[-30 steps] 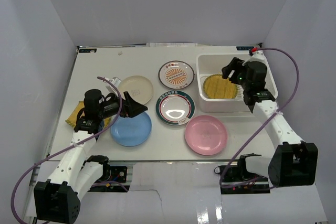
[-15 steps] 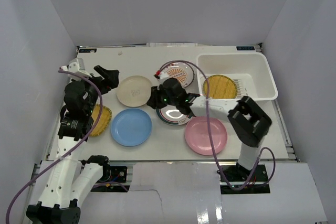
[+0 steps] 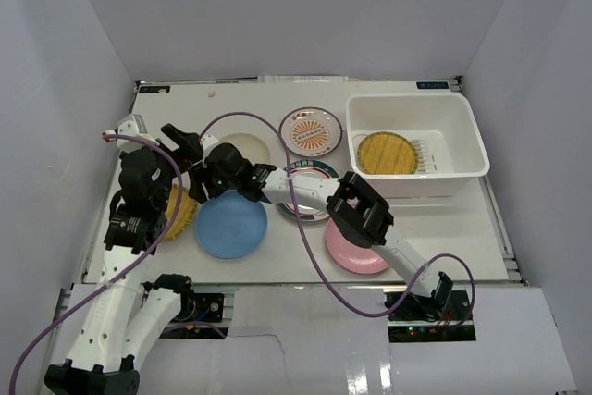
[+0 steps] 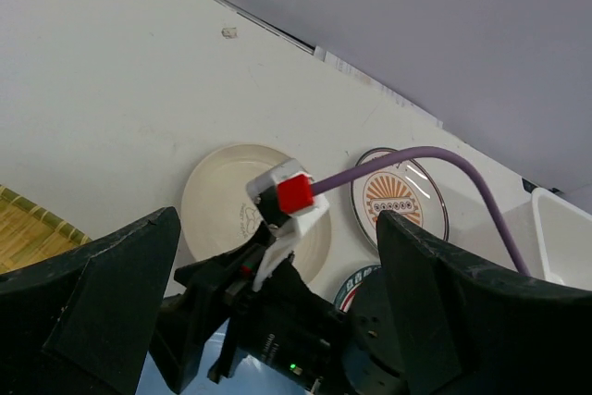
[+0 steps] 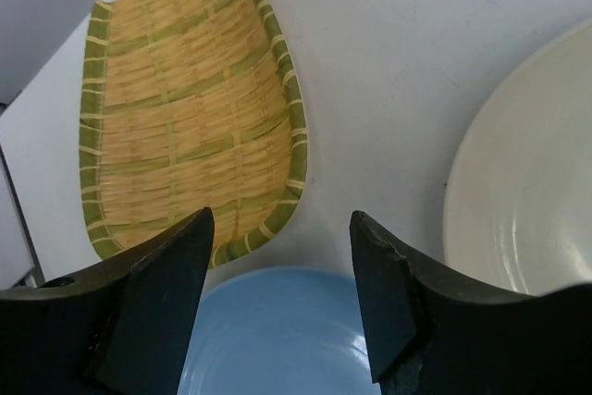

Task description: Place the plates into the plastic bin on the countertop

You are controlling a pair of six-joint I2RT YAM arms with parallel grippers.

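Observation:
My right gripper lowers onto the woven tray's green edge [image 3: 194, 203] [image 5: 292, 187] next and closes, because it lies uncovered beside the blue plate, just past my open fingers.
The white plastic bin [image 3: 416, 100] stands at the back right of the countertop [image 3: 166, 108] with the yellow woven plate [image 3: 387, 153] inside. The orange-sunburst plate [image 3: 311, 131], cream plate [image 3: 250, 147], blue plate [image 3: 231, 227], green-rimmed plate [image 3: 313, 171] and pink plate [image 3: 344, 253] lie on the countertop. My right arm reaches far left across the green-rimmed and pink plates. My right gripper [image 3: 197, 187] is open and empty above the blue plate's [image 5: 277, 339] far-left rim, beside the cream plate [image 5: 527, 191]. My left gripper [image 3: 183, 143] is open and empty, held above the countertop to the left of the cream plate [image 4: 222, 201].
An oblong yellow woven tray [image 3: 181, 212] with a green edge lies at the left, partly under my left arm; it also shows in the right wrist view [image 5: 185, 108]. The right arm's purple cable [image 3: 277, 122] loops over the cream and sunburst plates. Grey walls enclose the table.
My right arm has swung from over the bin, past the green-rimmed plate, to the blue plate's left rim. My left gripper has lifted away from the blue plate toward the back left.

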